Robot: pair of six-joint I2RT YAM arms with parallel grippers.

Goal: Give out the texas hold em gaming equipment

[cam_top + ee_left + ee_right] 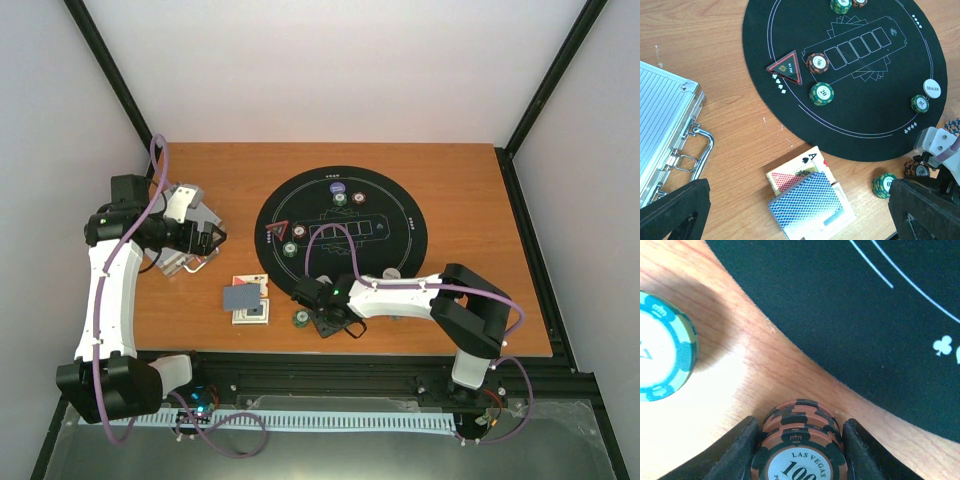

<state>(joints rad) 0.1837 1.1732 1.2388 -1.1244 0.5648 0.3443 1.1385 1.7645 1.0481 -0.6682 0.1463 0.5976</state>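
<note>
I should next lift my right gripper's chips outward and lower them near the lone green chips, where bare mat lies past the dealer button.
My right gripper (328, 322) is shut on a short stack of brown striped poker chips (800, 447) marked 100, on the wood just off the mat's near edge; the stack also shows in the left wrist view (916, 169). A green chip stack (662, 360) stands on the wood beside it (884, 185). The blue-backed card deck (810, 200) lies on face-up cards and a card box left of the chips. On the mat are brown chips (817, 63), green chips (821, 93), more green chips (920, 103) and the white dealer button (932, 88). My left gripper (800, 220) is open and empty, up by the case.
The silver aluminium case (665, 135) lies at the left with its handle toward the cards. The round black mat (400, 215) fills the table's middle, with a dark triangular marker (786, 68) at its left side and purple chips (338, 187) at its far side. Black frame posts stand at the table's back corners.
</note>
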